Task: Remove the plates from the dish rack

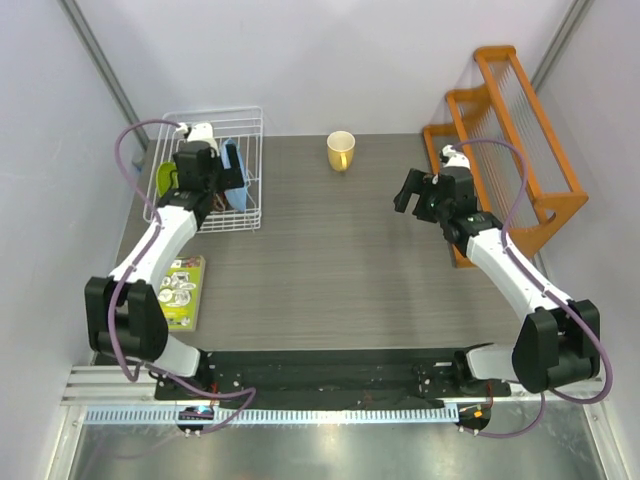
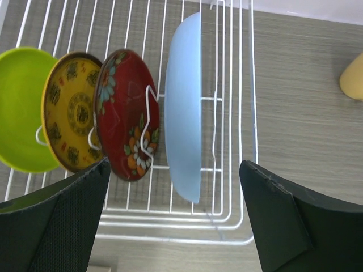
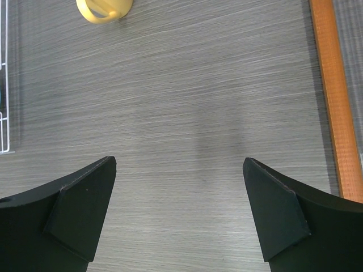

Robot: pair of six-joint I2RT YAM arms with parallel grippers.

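Next, my left gripper moves toward the light blue plate point(image 2: 194, 116) and down to its rim, since the red floral plate also sits between my fingers.
The white wire dish rack point(image 1: 240, 112) stands at the table's far left; its wires also show in the left wrist view point(image 2: 227, 215). Four plates stand on edge in it, left to right: lime green point(image 2: 20, 107), yellow patterned point(image 2: 71, 110), red floral point(image 2: 125, 113) and the larger light blue one point(image 2: 184, 107). The blue plate point(image 1: 236, 165) and the green plate point(image 1: 165, 177) show from above. My left gripper point(image 2: 174, 170) is open above the rack point(image 1: 222, 182), its jaws spanning the red and blue plates without touching them. My right gripper point(image 1: 412, 190) is open and empty over bare table point(image 3: 179, 161).
A yellow cup point(image 1: 341, 150) stands at the table's far middle, also in the right wrist view point(image 3: 104, 8). An orange wooden slatted rack point(image 1: 510, 130) lines the right side point(image 3: 334, 96). A green printed book point(image 1: 182, 290) lies at the near left.
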